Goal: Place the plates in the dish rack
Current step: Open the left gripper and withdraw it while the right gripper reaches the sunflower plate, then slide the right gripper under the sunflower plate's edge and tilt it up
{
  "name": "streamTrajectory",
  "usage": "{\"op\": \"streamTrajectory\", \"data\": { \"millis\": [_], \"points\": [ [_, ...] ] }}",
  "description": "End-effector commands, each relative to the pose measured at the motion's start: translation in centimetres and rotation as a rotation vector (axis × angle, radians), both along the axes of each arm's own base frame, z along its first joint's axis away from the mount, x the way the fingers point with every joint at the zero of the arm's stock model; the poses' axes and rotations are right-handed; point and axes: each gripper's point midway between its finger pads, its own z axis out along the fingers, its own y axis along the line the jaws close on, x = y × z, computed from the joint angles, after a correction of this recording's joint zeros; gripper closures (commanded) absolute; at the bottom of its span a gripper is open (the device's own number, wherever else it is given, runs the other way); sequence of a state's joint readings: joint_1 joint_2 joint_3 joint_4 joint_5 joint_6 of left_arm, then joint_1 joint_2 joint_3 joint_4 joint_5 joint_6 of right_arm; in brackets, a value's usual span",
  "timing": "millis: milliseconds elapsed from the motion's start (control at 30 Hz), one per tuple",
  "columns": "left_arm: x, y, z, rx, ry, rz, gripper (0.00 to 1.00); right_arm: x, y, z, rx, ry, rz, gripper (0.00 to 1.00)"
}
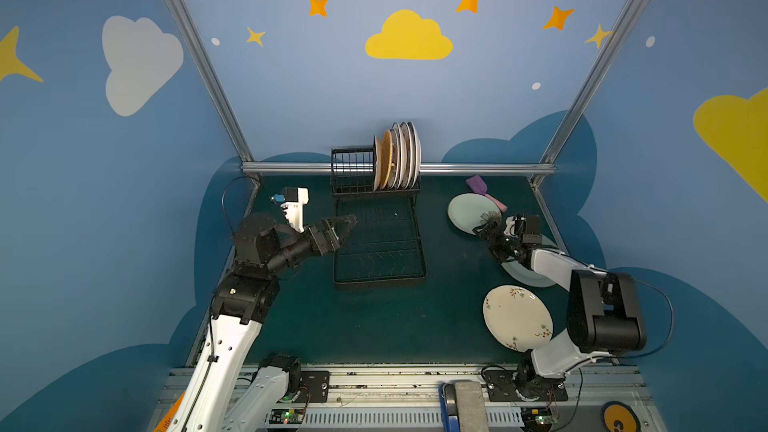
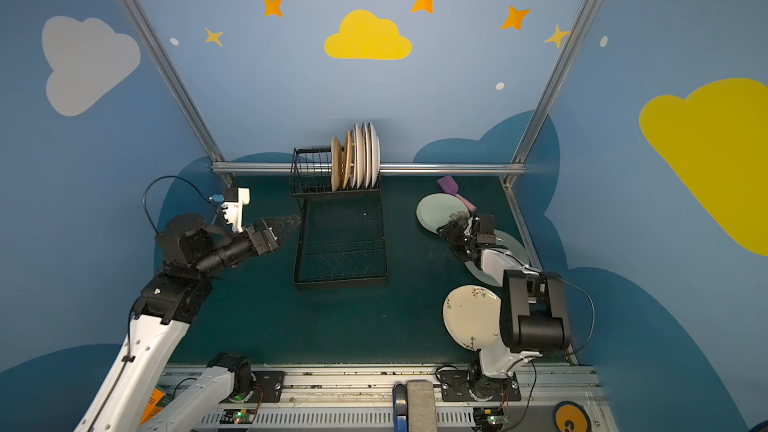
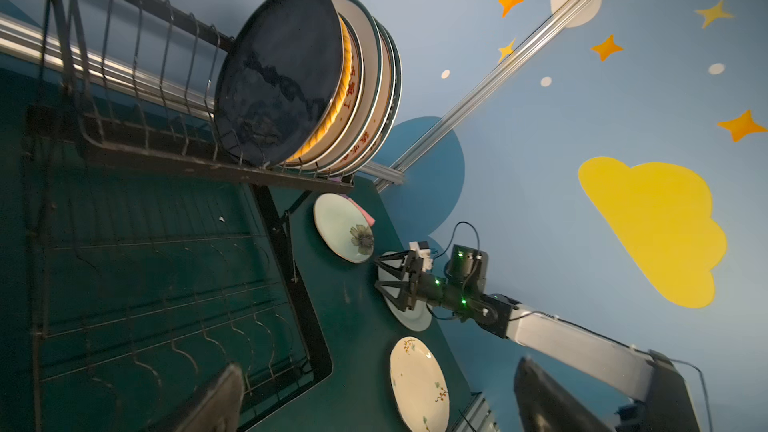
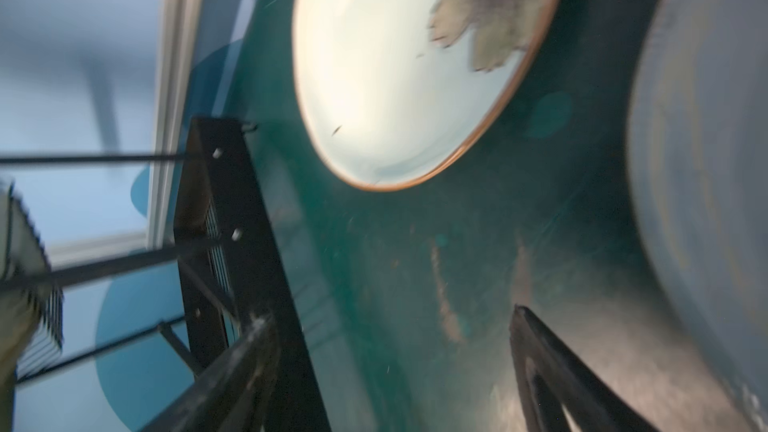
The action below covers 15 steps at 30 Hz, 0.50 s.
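My right gripper should next move outward and down onto the pale green plate's near rim (image 1: 470, 233) (image 4: 424, 181), because its fingers still span bare table.
The black wire dish rack (image 1: 380, 282) (image 2: 340, 280) stands at the back middle. Several plates (image 1: 397, 155) (image 2: 357, 155) stand upright in its upper tier, with a dark navy plate (image 3: 278, 76) at the near end. My left gripper (image 1: 351, 222) (image 2: 293, 223) (image 3: 380, 371) hovers open and empty over the left rim of the lower tray. My right gripper (image 1: 482, 229) (image 2: 448, 231) (image 4: 390, 322) is open and empty, low by a pale green flowered plate (image 1: 465, 209) (image 4: 395, 76). A second pale plate (image 1: 536, 280) lies under that arm. A cream floral plate (image 1: 517, 317) (image 3: 419, 384) lies nearer.
A purple-and-pink spatula (image 1: 478, 185) lies behind the pale green plate at the back right. An aluminium rail (image 1: 478, 168) runs along the table's back edge, with slanted posts at both corners. The rack's left slots (image 3: 137, 76) hold nothing.
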State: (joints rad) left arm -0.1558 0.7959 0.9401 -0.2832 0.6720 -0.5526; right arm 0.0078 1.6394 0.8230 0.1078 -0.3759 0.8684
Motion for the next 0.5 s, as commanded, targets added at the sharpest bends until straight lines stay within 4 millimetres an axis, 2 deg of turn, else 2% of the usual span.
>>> {"op": "streamTrajectory", "data": {
  "millis": [0, 200, 267, 467],
  "points": [
    [-1.8, -0.9, -0.8, -0.067, -0.031, -0.083, 0.0, 2.8, -0.3, -0.1, 0.079, -0.063, -0.077, 0.19],
    [-2.1, -0.9, -3.8, -0.107, -0.023, -0.078, 0.0, 5.0, -1.3, -2.7, 0.084, -0.039, -0.175, 0.27],
    [-1.9, -0.7, -4.6, -0.1, -0.008, -0.065, 0.0, 5.6, -1.5, -3.6, 0.093, -0.028, -0.206, 0.33],
    [-1.7, -0.8, -5.1, -0.087, -0.023, -0.067, 0.0, 6.9, -2.0, -5.7, 0.173, -0.011, -0.302, 0.46]
  ]
}}
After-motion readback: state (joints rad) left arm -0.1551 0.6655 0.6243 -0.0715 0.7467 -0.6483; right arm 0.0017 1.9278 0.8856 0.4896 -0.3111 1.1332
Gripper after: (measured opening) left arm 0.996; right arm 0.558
